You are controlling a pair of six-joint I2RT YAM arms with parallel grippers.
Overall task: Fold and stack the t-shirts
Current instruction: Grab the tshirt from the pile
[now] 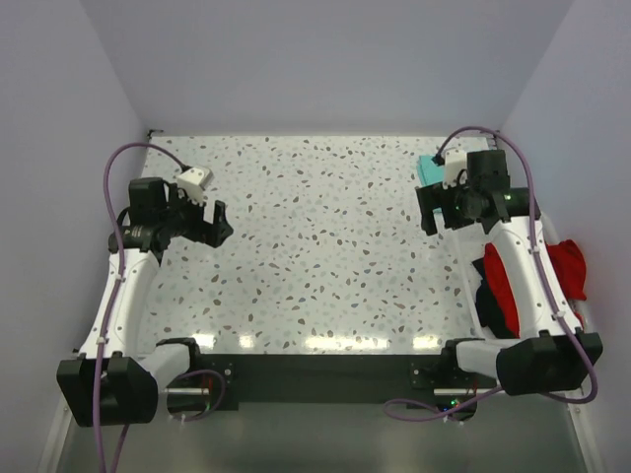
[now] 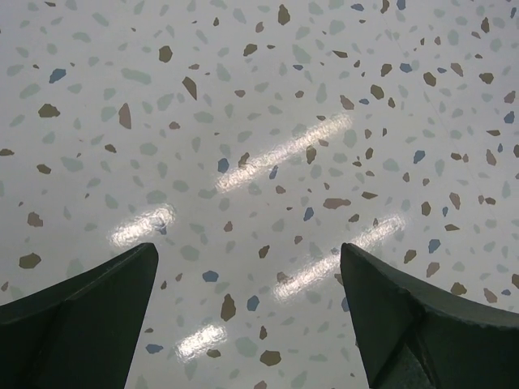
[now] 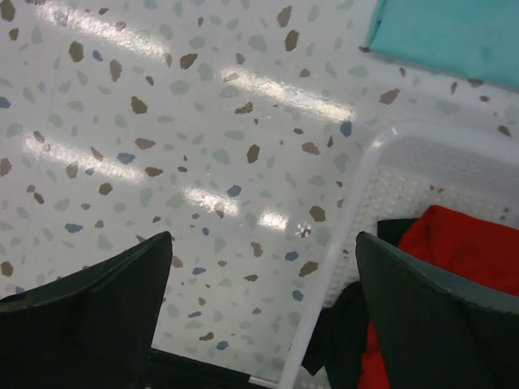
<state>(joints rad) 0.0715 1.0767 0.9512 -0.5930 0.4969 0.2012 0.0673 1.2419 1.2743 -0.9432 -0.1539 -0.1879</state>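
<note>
My right gripper moves down past the basket's rim onto the red t-shirt's far end (image 3: 448,233) next, which covers the black (image 3: 345,324) and lies below it, rightward in the top view.
The mint-teal t-shirt (image 1: 428,169) lies folded flat on the table at the far right, behind my right arm; it also shows in the right wrist view (image 3: 454,36). The red t-shirt (image 1: 503,291) and the black t-shirt (image 1: 487,304) lie crumpled in the white basket (image 3: 357,203), partly under my right arm; the right wrist view shows the red (image 3: 466,243) and the black (image 3: 345,324). My right gripper (image 1: 429,212) (image 3: 263,239) is open and empty above the basket's left rim. My left gripper (image 1: 212,225) (image 2: 249,247) is open and empty over bare table at the left.
The speckled table (image 1: 325,246) is walled at the back and on both sides. The basket stands along the right edge near the right arm's base. A dark strip runs along the near edge between the arm bases.
</note>
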